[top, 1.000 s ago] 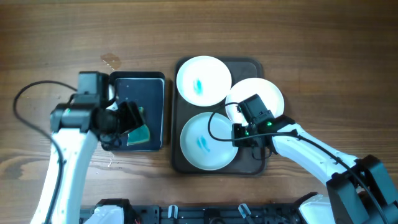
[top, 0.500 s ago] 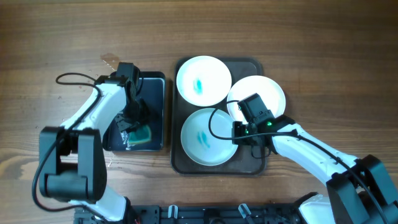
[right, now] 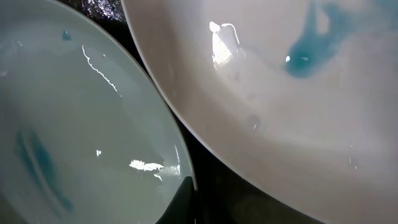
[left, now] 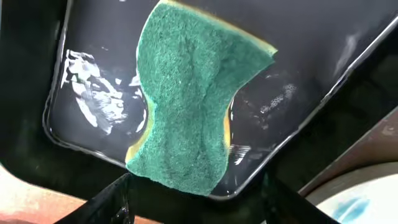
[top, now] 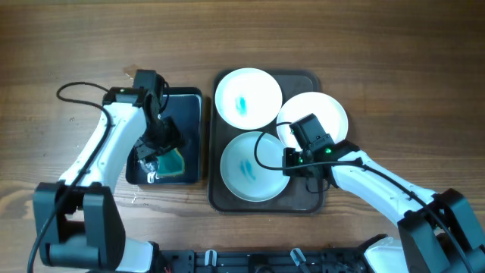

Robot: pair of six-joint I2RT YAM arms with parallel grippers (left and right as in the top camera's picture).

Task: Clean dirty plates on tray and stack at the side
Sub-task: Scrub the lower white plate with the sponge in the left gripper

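The sponge lies just below, between my fingers, so I need to lower my left gripper with its fingers open onto the sponge's narrow middle (top: 170,162) (left: 188,127) and close across it.
Three white plates with blue smears lie on the dark tray (top: 311,199): a back plate (top: 248,97), a right plate (top: 326,114) and a front plate (top: 246,173). A green sponge (top: 173,161) lies in a small wet black tray (top: 189,114) to the left. My left gripper (top: 155,155) hangs open just over the sponge (left: 186,106), its fingers at either side of the sponge's near end. My right gripper (top: 292,161) is nearly closed on the front plate's right rim (right: 180,155), beside the right plate (right: 280,93).
A small wet stain (top: 135,73) marks the wooden table behind the sponge tray. Bare wood (top: 409,83) lies to the right of the plate tray. The right arm's cable (top: 261,148) loops over the front plate.
My left arm has swung round and its gripper has settled lower over the sponge. The right arm and the back plate have stayed still, while the front and right plates have shifted slightly back.
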